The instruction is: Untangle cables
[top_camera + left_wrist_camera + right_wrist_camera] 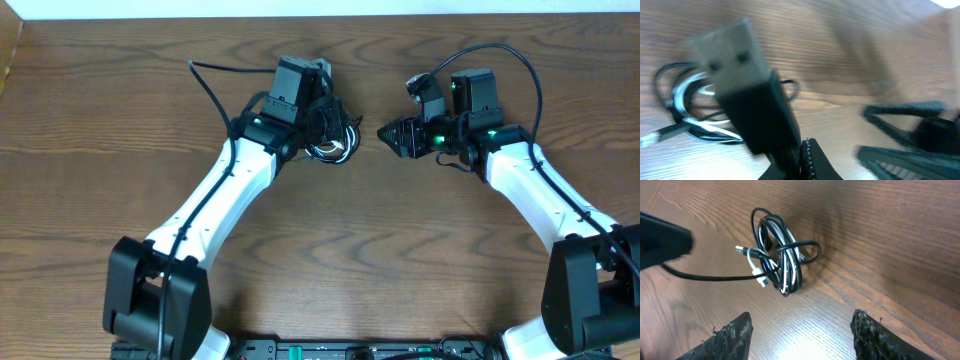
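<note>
My left gripper is above the tangle, so next it needs to bring the black cable down over the coil (340, 146) (696, 107) before it opens.
The black and white cables (782, 255) hang coiled together in one tangle from my left gripper above the wooden table, seen in the overhead view under the left arm's tip (335, 148). My left gripper (802, 150) is shut on the black cable's plug, whose black housing (760, 115) and silver USB end (732, 55) stick up from the jaws. The rest of the tangle (690, 112) lies behind it. A black strand (705, 277) runs from the coil toward the left gripper. My right gripper (800, 325) is open just right of the tangle, with only bare table between its fingers (392, 132).
The wooden table (330, 250) stretches around both arms. A black arm wire (212, 90) loops off the left arm at the back left, and another (525, 70) arches over the right arm. The table's far edge (320, 14) runs along the top.
</note>
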{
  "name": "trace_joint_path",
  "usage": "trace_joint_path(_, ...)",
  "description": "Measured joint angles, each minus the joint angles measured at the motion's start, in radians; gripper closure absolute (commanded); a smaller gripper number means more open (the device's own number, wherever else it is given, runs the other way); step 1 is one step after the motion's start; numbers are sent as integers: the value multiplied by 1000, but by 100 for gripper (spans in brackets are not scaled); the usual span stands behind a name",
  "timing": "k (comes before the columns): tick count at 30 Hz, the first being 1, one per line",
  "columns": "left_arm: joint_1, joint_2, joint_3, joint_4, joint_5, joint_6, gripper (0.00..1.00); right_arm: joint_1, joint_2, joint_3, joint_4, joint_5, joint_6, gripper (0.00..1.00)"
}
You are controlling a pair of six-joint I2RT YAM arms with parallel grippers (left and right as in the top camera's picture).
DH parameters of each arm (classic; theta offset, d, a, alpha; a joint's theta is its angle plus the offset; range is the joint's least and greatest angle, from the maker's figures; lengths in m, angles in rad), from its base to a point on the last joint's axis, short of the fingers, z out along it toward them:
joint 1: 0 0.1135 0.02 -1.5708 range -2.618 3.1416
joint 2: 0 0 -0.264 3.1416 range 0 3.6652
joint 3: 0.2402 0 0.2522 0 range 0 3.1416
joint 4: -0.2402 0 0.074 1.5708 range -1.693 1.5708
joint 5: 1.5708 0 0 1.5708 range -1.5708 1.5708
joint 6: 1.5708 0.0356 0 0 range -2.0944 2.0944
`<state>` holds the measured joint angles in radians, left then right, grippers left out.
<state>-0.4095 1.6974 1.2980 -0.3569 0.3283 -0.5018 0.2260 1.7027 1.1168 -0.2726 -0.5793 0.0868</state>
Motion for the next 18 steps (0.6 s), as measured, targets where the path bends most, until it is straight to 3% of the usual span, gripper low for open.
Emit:
trace_joint_path(8, 0, 65, -18, 36, -145, 0, 92, 0, 0, 0, 0, 3, 0, 41)
trace_joint_path(18, 0, 80, -24, 102, -177, 0, 93, 11, 0, 0, 38, 29, 42, 46)
